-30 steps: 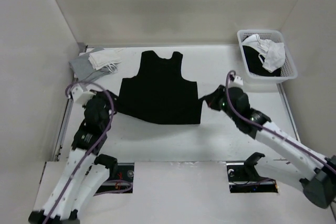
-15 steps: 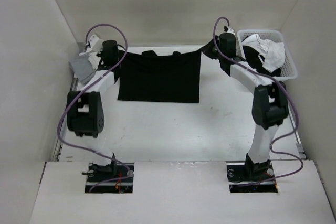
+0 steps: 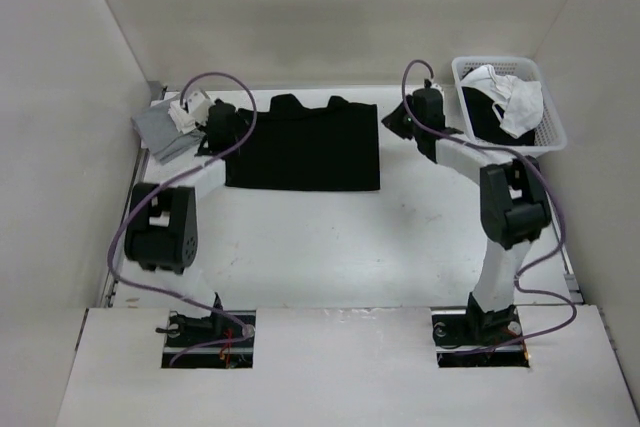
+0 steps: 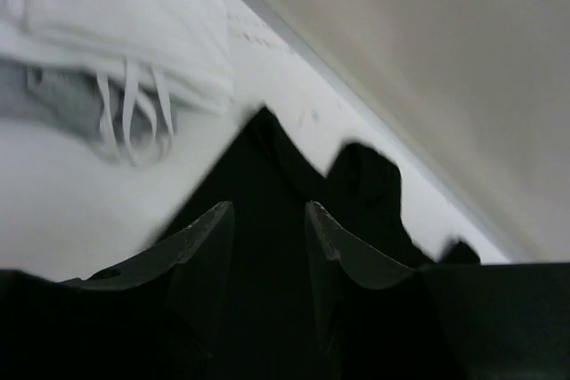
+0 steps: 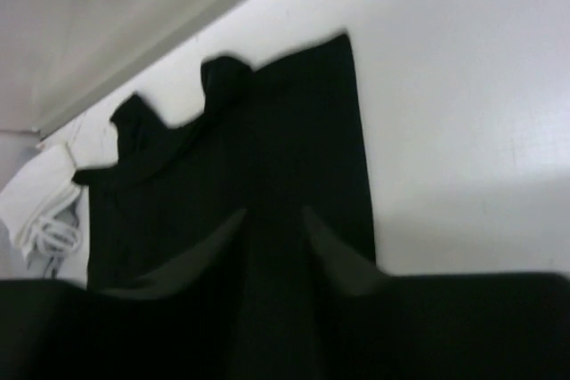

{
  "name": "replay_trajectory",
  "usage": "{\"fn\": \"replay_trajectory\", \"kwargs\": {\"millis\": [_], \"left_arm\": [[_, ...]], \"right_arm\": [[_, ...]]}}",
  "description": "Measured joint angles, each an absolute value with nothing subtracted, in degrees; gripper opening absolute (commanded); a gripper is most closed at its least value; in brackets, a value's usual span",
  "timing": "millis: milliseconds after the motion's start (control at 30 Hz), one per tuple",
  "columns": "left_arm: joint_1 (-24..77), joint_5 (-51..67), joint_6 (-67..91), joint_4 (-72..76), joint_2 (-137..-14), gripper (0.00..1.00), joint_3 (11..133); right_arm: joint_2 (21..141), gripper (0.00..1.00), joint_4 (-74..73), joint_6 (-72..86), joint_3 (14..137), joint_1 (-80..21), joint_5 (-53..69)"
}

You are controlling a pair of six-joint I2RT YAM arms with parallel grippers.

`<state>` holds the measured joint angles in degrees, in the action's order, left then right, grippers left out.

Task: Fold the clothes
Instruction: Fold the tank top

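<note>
I will move my left gripper back and down onto the shirt's near corner on the white garment's side, because that corner lies back from the gripper.
The clothes' black shirt lies folded in half, flat, at the far middle of the table. My left gripper hangs at the shirt's left edge and my right gripper at its right edge. In the left wrist view the left gripper stands open above the black fabric, nothing pinched. The right gripper is likewise open over the shirt, whose straight right edge and neck end show.
A folded white garment on a grey one sits at the far left, close behind my left gripper. A white slatted basket with white and black clothes stands far right. The back wall runs just behind the shirt.
Both arms swung from the shirt's near hem to the far side, folding it in half. Since then both grippers have opened, the cloth has dropped flat and the arms have drawn back slightly.
</note>
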<state>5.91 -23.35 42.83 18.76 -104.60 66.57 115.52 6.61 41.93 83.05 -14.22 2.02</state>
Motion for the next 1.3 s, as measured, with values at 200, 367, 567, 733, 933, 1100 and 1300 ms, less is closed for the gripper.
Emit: {"fn": "replay_trajectory", "kwargs": {"millis": [200, 367, 567, 733, 933, 1100, 1300], "left_arm": [[13.5, -23.0, 44.8, 23.3, -84.8, 0.34, 40.6], [7.1, -21.1, 47.2, 19.8, -79.2, 0.34, 29.2], [-1.3, -15.8, 51.4, 19.0, -79.3, 0.37, 26.4], [-3.0, -11.4, 54.0, 22.3, -84.2, 0.40, 26.4], [-2.9, -8.9, 55.5, 27.6, -87.8, 0.38, 26.8], [-2.8, -8.1, 56.7, 30.2, -91.0, 0.20, 27.7], [-2.9, -7.6, 58.2, 31.8, -93.3, 0.06, 28.4]], "right_arm": [[97.8, 0.11, 11.8, 42.5, 59.5, -19.9, 0.8], [93.1, 0.35, 14.1, 42.9, 49.3, -22.9, -0.2], [91.5, 0.41, 15.1, 42.9, 42.9, -23.0, -0.9], [91.5, 0.44, 16.6, 43.0, 41.7, -23.0, -0.9], [91.5, 0.45, 18.7, 43.7, 40.9, -23.0, -0.9], [92.1, 0.46, 19.5, 44.2, 40.7, -23.0, -0.9], [93.2, 0.50, 19.8, 45.9, 40.5, -22.9, -1.4]]}}
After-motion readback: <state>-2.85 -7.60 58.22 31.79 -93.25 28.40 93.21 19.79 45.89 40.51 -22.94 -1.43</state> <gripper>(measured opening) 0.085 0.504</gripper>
